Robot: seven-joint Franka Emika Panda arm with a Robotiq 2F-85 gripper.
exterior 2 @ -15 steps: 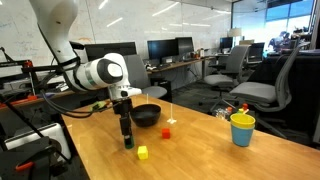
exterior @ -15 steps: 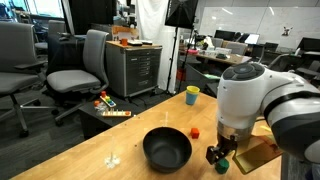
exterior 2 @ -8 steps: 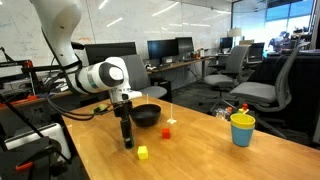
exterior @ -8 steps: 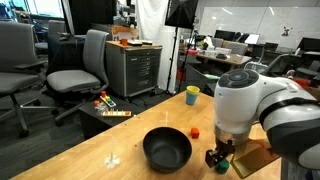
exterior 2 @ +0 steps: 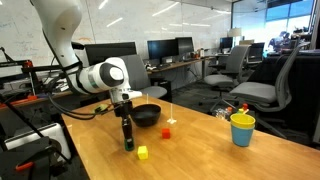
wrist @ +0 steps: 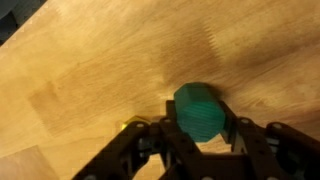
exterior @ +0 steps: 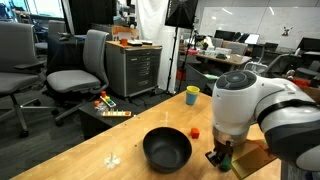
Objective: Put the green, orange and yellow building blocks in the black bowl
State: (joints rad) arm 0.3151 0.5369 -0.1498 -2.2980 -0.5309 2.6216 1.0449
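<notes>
The gripper rises next, carries the dark green block over the black bowl's open middle, lowers it, then releases it, since the bowl's rim stands above the tabletop.
The dark green block [wrist: 200, 108] sits on the wooden table between my gripper's [wrist: 200, 128] fingers, which press on both its sides. In an exterior view the gripper [exterior 2: 128, 142] stands upright over the green block [exterior 2: 129, 147], just in front of the black bowl [exterior 2: 147, 115]. The yellow block [exterior 2: 142, 152] lies close beside it, and a sliver of the yellow block [wrist: 128, 125] shows in the wrist view. The orange block [exterior 2: 167, 130] rests near the bowl. The bowl [exterior: 167, 150] and orange block [exterior: 195, 131] also show beside the gripper [exterior: 222, 158].
A blue cup with a yellow rim [exterior 2: 241, 129] stands further along the table; the same cup [exterior: 192, 95] shows near the table's far edge. Office chairs [exterior: 80, 70], a cabinet [exterior: 135, 65] and desks surround the table [exterior 2: 200, 155].
The fingers have gone from wide open to closed against the green block. The arm has hardly moved.
</notes>
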